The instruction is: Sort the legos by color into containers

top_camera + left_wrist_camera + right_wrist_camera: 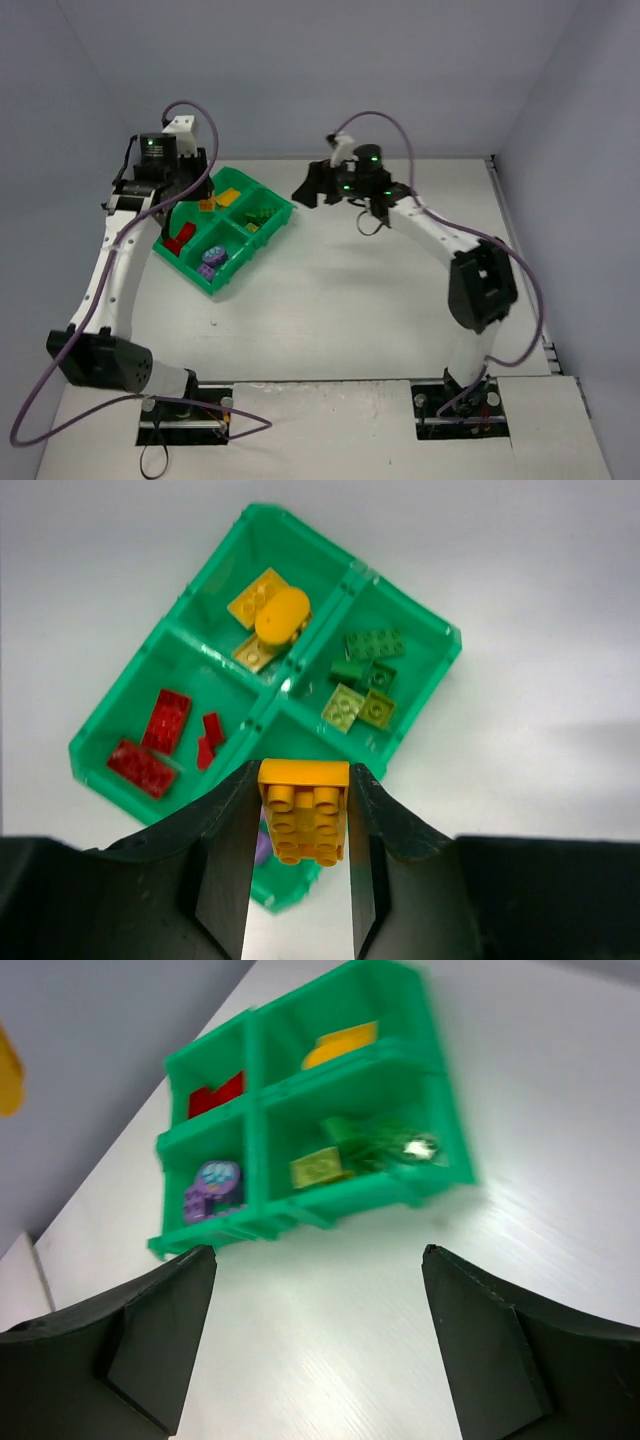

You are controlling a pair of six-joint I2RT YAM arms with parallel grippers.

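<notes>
The brick (303, 815) matches the yellow legos' color, so my left gripper will go outward and down and release it over their tray section.
The green tray (283, 212) stands at the back left. In the left wrist view (440, 640) its four compartments hold yellow legos (268, 615), green and lime legos (365, 680), red legos (160, 735) and purple legos (262, 845), the last mostly hidden by my fingers. My left gripper (205, 196) (303, 780) is shut on a yellow brick (303, 815) and holds it above the tray's near part. My right gripper (305, 188) (318, 1252) is open and empty, above the table just right of the tray (300, 1222).
Grey walls close the table at the back and both sides. White tabletop (360, 300) spreads in front of and to the right of the tray. The left arm's purple cable (195, 108) loops above the tray's far side.
</notes>
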